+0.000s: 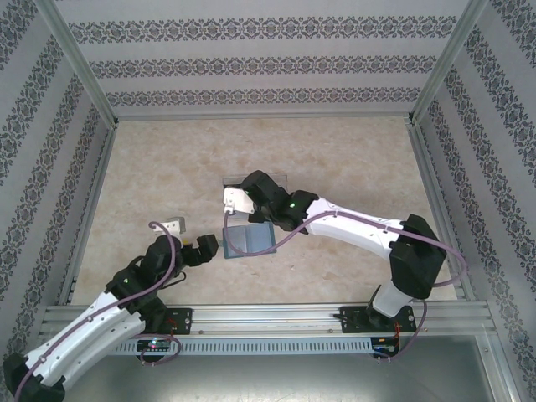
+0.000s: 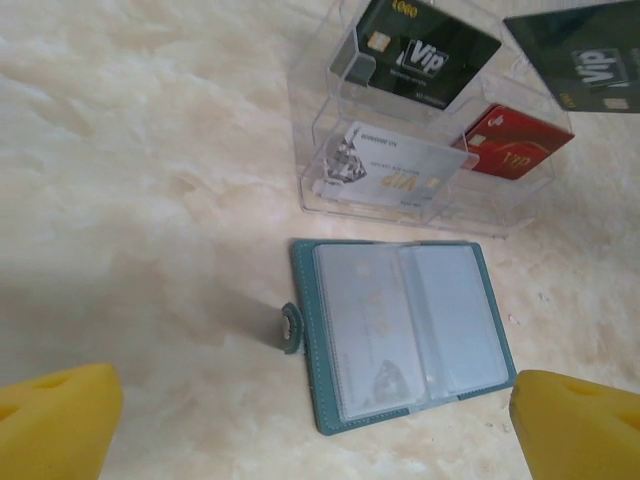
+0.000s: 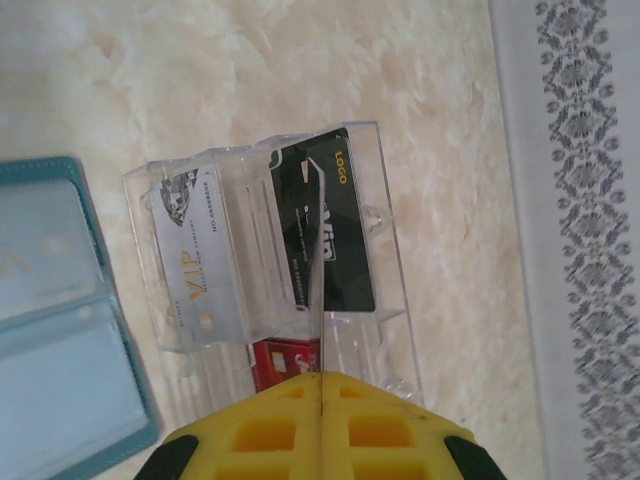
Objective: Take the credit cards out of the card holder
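The right gripper should go down and outward into the black VIP card's tray slot (image 1: 235, 180) (image 3: 343, 228) and let go of the matching dark card, as that slot is below and outward.
The teal card holder (image 2: 400, 330) lies open and flat on the table, its clear sleeves up; a pale card shows faintly through the left sleeve. My left gripper (image 2: 315, 440) hangs open just to the left of it, yellow fingertips (image 2: 55, 420) apart and holding nothing. My right gripper (image 3: 322, 378) is shut on a dark credit card (image 2: 585, 55), seen edge-on (image 3: 318, 290) above the clear tray (image 3: 390, 290). From above, the card holder (image 1: 248, 241) lies just right of the left gripper (image 1: 208, 246) and in front of the right gripper (image 1: 251, 194).
The clear plastic tray (image 2: 310, 130) stands just beyond the card holder and holds a black VIP card (image 2: 425, 50), a silver card (image 2: 390, 170) and a red card (image 2: 510, 140). Patterned walls (image 1: 251, 67) and metal rails enclose the marble tabletop (image 1: 167, 167).
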Robot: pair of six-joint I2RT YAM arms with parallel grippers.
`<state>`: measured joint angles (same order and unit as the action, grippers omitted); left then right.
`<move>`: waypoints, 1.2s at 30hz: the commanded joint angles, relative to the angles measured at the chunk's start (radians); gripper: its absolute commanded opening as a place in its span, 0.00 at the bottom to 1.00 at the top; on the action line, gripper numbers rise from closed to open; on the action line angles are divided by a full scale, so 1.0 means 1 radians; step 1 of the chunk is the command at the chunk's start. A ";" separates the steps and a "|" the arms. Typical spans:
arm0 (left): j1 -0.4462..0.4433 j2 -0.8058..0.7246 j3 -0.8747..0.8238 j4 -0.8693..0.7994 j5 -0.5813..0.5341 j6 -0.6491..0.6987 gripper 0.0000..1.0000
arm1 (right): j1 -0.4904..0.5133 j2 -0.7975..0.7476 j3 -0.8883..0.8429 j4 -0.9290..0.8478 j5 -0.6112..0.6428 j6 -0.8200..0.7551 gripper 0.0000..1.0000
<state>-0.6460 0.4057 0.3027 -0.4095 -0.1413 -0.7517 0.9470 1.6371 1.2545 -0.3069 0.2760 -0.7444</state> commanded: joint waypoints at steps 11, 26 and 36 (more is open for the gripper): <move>0.009 -0.228 -0.020 -0.192 -0.153 -0.033 1.00 | -0.027 0.158 0.185 -0.094 0.019 -0.168 0.00; 0.009 -0.234 -0.033 -0.184 -0.144 -0.034 1.00 | -0.046 0.266 0.253 -0.107 0.008 -0.138 0.00; 0.009 -0.233 -0.038 -0.175 -0.140 -0.032 1.00 | -0.065 0.300 0.266 -0.101 0.019 -0.114 0.00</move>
<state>-0.6460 0.1810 0.2760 -0.5705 -0.2672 -0.7750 0.8921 1.9144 1.4845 -0.3943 0.2905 -0.8860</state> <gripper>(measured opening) 0.996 0.062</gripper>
